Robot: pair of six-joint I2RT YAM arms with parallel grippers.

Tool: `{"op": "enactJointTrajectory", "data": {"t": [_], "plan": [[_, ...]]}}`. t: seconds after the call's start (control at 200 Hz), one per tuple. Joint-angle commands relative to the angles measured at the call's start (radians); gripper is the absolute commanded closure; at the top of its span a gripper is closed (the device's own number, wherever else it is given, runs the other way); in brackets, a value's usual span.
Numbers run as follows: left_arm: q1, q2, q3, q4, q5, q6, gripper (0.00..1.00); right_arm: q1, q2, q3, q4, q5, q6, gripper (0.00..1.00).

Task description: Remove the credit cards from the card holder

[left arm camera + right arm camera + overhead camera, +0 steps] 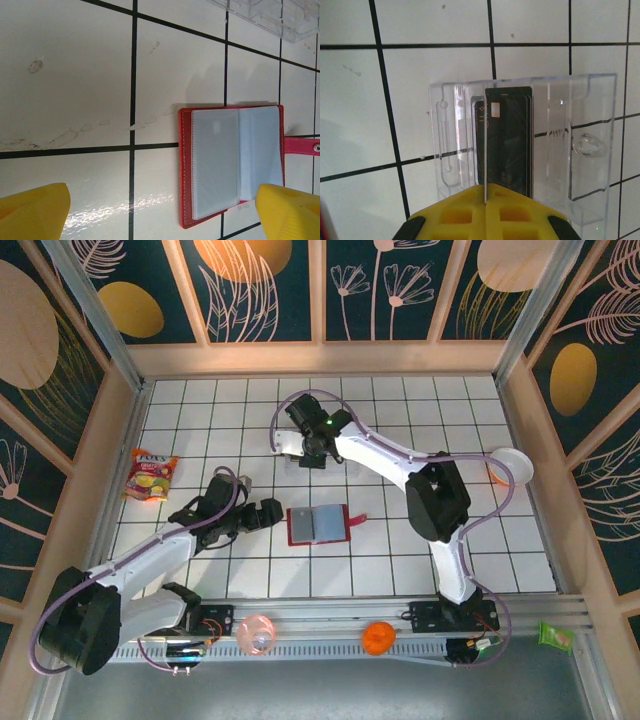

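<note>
My right gripper needs to bring the edge-on card down toward the dark credit cards stacked in the clear tray (580, 125) next, and I will let go of it there.
The red card holder (318, 525) lies open on the tiled table, its grey-blue pockets (235, 160) facing up and its snap tab (302, 146) pointing right. My left gripper (268, 514) hovers just left of it, open, with its yellow fingers (32, 212) spread wide over the holder's left edge. My right gripper (305, 452) is over the clear plastic tray (580, 125) at the back. It is shut (485, 192) on a thin credit card (485, 150) seen edge-on. Several dark credit cards (510, 140) with a pale mark lie stacked in the tray beneath it.
A snack packet (150, 478) lies at the left. A white bowl (512, 464) sits at the right wall. On the front rail are a pink ball (257, 633), an orange ball (376, 637) and a green item (555, 637).
</note>
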Motion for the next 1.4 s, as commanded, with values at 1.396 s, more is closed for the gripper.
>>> {"op": "enactJointTrajectory", "data": {"t": [1.396], "plan": [[0.015, 0.042, 0.004, 0.012, 0.005, 0.006, 0.04, -0.031, 0.019, -0.069, 0.286, 0.025, 0.016, 0.72]]}}
